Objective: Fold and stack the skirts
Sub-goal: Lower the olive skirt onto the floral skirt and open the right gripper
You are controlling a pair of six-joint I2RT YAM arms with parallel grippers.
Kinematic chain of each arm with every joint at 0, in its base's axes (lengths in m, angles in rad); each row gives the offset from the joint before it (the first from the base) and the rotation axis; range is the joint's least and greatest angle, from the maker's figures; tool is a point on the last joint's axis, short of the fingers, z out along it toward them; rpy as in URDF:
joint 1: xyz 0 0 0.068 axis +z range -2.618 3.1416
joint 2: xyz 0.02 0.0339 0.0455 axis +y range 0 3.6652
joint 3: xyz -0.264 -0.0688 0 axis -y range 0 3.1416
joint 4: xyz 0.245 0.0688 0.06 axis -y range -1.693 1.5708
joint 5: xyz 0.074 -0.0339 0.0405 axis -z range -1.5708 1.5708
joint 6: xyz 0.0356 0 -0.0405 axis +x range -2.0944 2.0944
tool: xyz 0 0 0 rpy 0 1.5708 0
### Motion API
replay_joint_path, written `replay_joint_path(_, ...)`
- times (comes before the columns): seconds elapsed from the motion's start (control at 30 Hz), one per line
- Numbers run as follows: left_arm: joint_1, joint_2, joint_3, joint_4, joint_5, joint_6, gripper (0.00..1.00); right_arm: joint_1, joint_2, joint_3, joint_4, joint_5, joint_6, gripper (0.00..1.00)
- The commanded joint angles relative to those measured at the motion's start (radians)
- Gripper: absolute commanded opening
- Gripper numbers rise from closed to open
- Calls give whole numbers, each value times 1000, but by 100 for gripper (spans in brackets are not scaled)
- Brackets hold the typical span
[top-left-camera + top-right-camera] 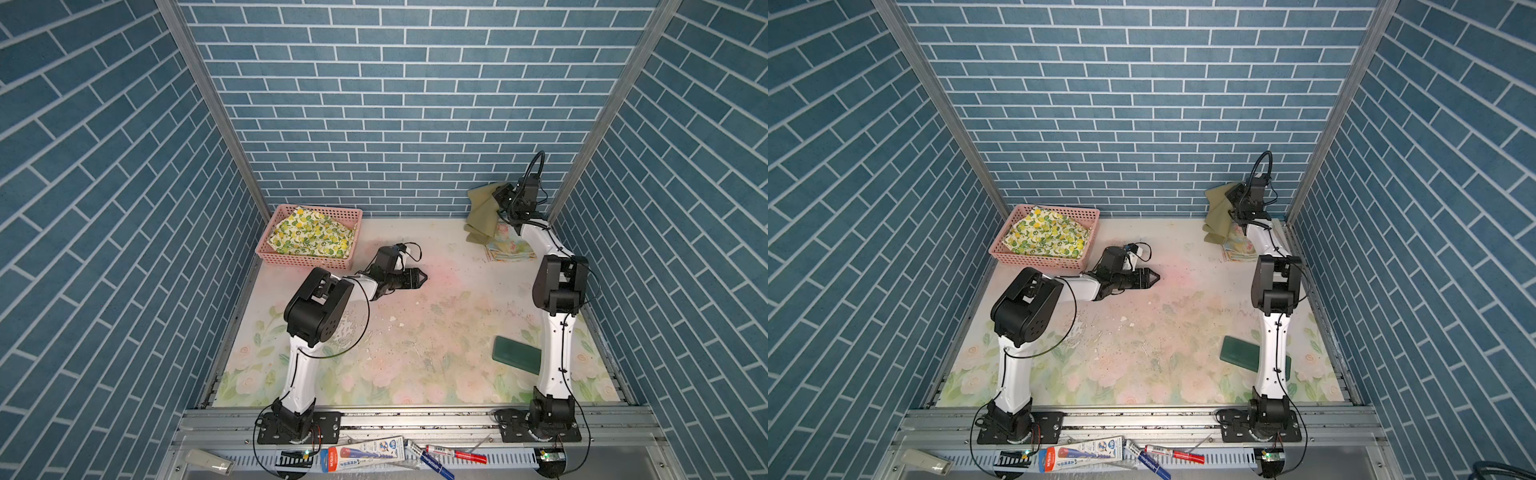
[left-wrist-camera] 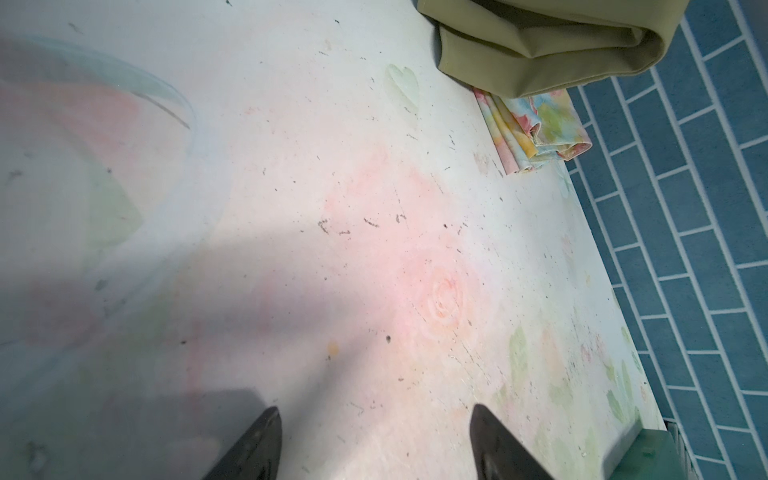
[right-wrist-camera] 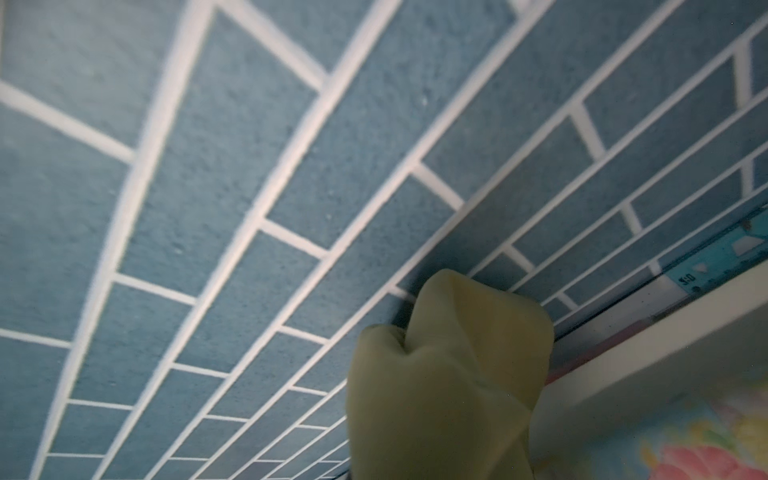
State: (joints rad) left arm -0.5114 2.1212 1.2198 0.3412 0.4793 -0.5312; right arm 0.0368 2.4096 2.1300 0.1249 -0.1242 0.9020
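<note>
I will next move my right gripper down and back across the olive cloth and then release the fold, because the cloth's lower end already reaches the folded pastel floral skirt (image 1: 509,249).
My right gripper (image 1: 500,195) is raised in the back right corner, shut on the olive green skirt (image 1: 482,212). The skirt hangs down in folds, and its lower end reaches the folded pastel floral skirt (image 1: 509,249) lying on the table beneath. In the right wrist view the olive skirt (image 3: 444,374) covers the jaws. The lemon skirt (image 1: 309,237) lies crumpled in the pink basket (image 1: 307,262) at the back left. My left gripper (image 1: 424,277) hovers low over the table right of the basket, open and empty, its fingertips (image 2: 270,419) wide apart.
A dark green flat block (image 1: 515,355) lies on the table beside the right arm's lower link. Blue brick walls close in the back and both sides. Markers and a tube (image 1: 365,451) lie on the front rail.
</note>
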Motion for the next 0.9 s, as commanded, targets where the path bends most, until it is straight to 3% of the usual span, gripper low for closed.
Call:
replay_joint_path(0.0,-5,3,18,-45,-12,5,73,-35,-80,-119,131,67,68,0)
replay_joint_path(0.27,-26,-13,24,-69,-27,17,72,-104,-262,-564,411,213,155,0)
replay_joint_path(0.47,-45,-28,31,-97,-48,30,72,-137,-302,-751,543,299,217,0)
replay_joint_path(0.67,-58,-41,33,-115,-62,35,72,-153,-275,-825,604,340,299,0)
replay_joint_path(0.87,-66,-55,29,-126,-83,39,72,-152,-251,-836,521,384,369,0)
